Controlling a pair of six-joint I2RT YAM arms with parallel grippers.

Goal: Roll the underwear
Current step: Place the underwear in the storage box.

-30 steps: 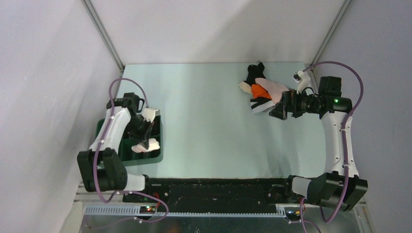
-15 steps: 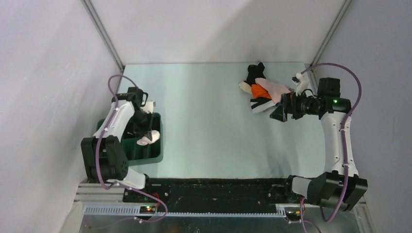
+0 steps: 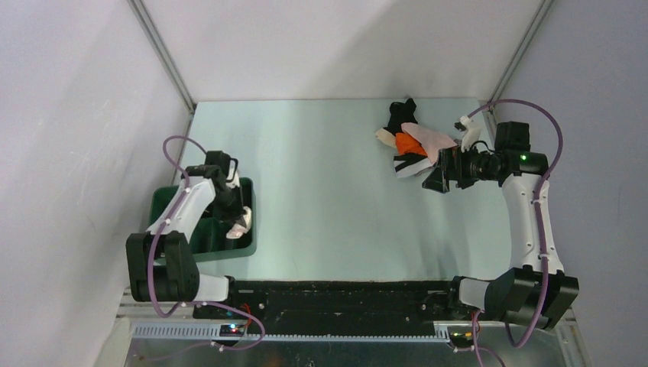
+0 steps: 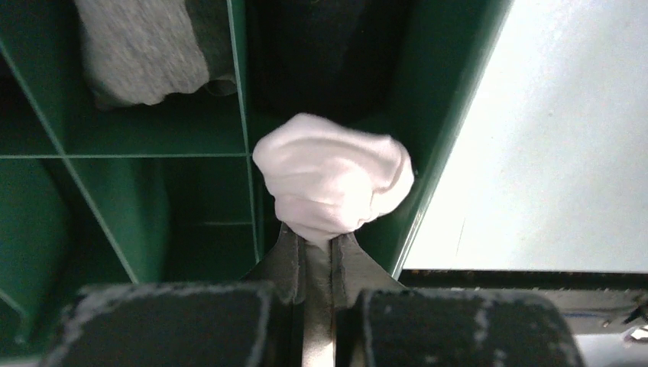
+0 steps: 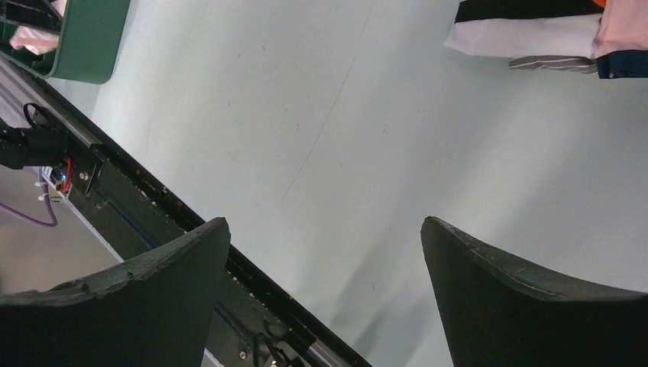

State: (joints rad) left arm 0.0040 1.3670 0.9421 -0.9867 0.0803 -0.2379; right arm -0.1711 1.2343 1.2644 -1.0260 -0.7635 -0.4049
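Note:
My left gripper brings the roll down in along the tray's side facing the open table next, as it still hangs above the tray's near section.
My left gripper (image 4: 319,241) is shut on a rolled pale pink underwear (image 4: 332,180), holding it over a compartment beside the right wall of the green tray (image 4: 443,115). From above, that roll (image 3: 239,226) hangs at the tray's near right part under the left gripper (image 3: 234,215). A loose pile of underwear (image 3: 413,145), pink, orange, white and black, lies at the back right. My right gripper (image 3: 437,178) hovers just right of the pile, open and empty. Through the right wrist camera the right gripper (image 5: 325,229) faces bare table, the pile's white and pink edges (image 5: 527,34) at top right.
The green tray (image 3: 248,243) sits at the table's left near edge. One compartment holds a grey rolled garment (image 4: 141,50) and another a dark one (image 4: 328,53). The black rail (image 5: 153,191) runs along the near edge. Walls close the table's left, back and right.
The left arm swung over the tray, carrying the pink roll slightly right toward the tray's right wall. The right gripper barely shifted beside the pile and stayed open.

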